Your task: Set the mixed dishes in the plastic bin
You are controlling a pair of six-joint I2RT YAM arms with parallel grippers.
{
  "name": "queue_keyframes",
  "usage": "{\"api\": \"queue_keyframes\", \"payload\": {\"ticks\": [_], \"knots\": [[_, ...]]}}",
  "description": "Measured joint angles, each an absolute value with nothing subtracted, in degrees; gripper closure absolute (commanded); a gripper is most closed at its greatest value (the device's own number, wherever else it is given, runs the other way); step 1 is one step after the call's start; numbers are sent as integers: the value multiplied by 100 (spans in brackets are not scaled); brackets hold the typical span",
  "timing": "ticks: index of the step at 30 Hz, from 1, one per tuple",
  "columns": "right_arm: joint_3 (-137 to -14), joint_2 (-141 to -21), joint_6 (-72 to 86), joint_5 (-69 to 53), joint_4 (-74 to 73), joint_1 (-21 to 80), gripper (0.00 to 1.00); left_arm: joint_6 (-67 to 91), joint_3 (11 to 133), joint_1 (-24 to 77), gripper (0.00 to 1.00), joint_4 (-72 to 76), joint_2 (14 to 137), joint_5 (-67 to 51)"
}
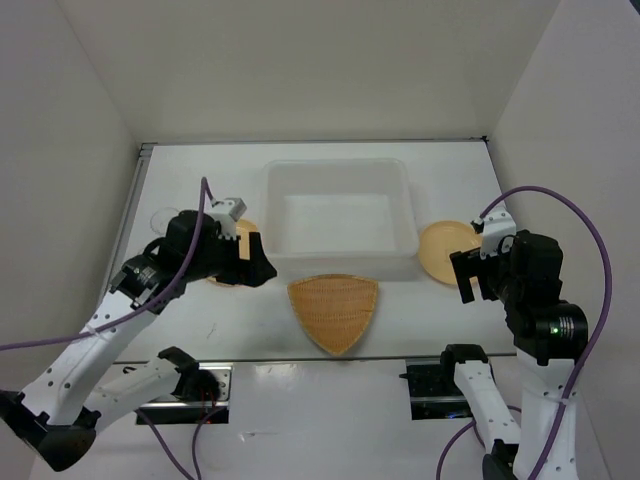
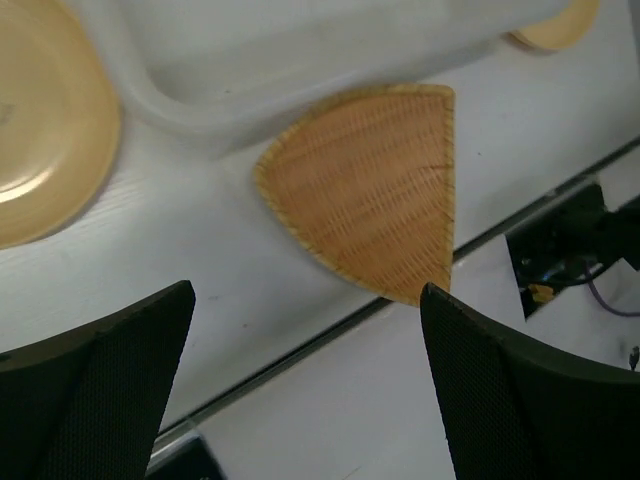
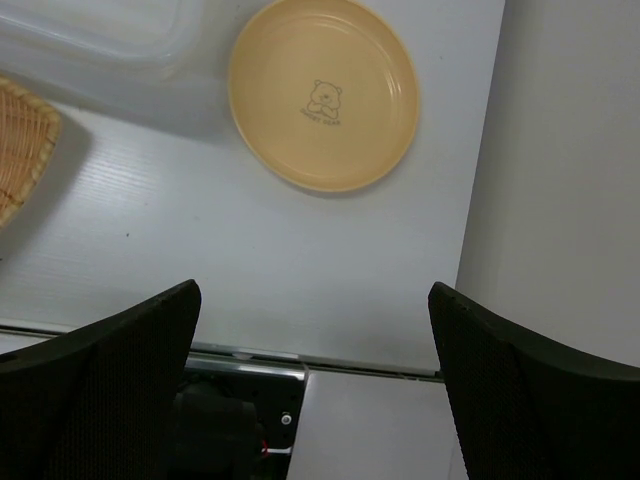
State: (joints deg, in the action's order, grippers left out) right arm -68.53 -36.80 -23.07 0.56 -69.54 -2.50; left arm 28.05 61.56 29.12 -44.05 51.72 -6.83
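The woven plate's nearest edge [image 1: 310,325] [image 2: 340,268] is below the left gripper, to its right in the top view, so the robot should lower the open fingers back and across onto it.
The translucent white bin [image 1: 340,222] stands at the table's middle back. The tan woven plate [image 1: 334,309] lies flat just in front of it, and also shows in the left wrist view [image 2: 375,190]. One yellow plate [image 1: 443,252] lies right of the bin, with a bear print [image 3: 322,95]. The other yellow plate [image 1: 232,262] lies left of the bin, partly under my left arm [image 2: 40,150]. One clear cup [image 1: 163,218] shows faintly at far left; the second is hidden. My left gripper [image 1: 256,264] is open and empty, left of the woven plate. My right gripper [image 1: 467,276] is open and empty, near the right plate.
White enclosure walls [image 1: 70,120] close in on the left, back and right. A metal strip [image 1: 320,358] runs along the table's front edge. Black base mounts [image 1: 440,382] sit below it. Purple cables [image 1: 590,240] loop off both arms.
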Motion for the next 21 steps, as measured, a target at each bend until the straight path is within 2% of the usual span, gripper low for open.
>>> {"api": "queue_keyframes", "payload": {"ticks": [3, 9, 15, 21], "knots": [[-6853, -3686, -2307, 73, -6954, -250, 1, 3194, 5400, 3175, 0, -3962, 4748, -1190], [-6834, -3658, -2237, 287, -6890, -250, 1, 3815, 4735, 3640, 0, -3247, 4215, -1518], [-6816, -3496, -2211, 183, -6860, -250, 1, 4427, 3717, 4093, 0, -2220, 4464, -1756], [-6816, -3402, -2198, 64, -6866, -250, 1, 5181, 3232, 4506, 0, -1380, 5419, -1881]]}}
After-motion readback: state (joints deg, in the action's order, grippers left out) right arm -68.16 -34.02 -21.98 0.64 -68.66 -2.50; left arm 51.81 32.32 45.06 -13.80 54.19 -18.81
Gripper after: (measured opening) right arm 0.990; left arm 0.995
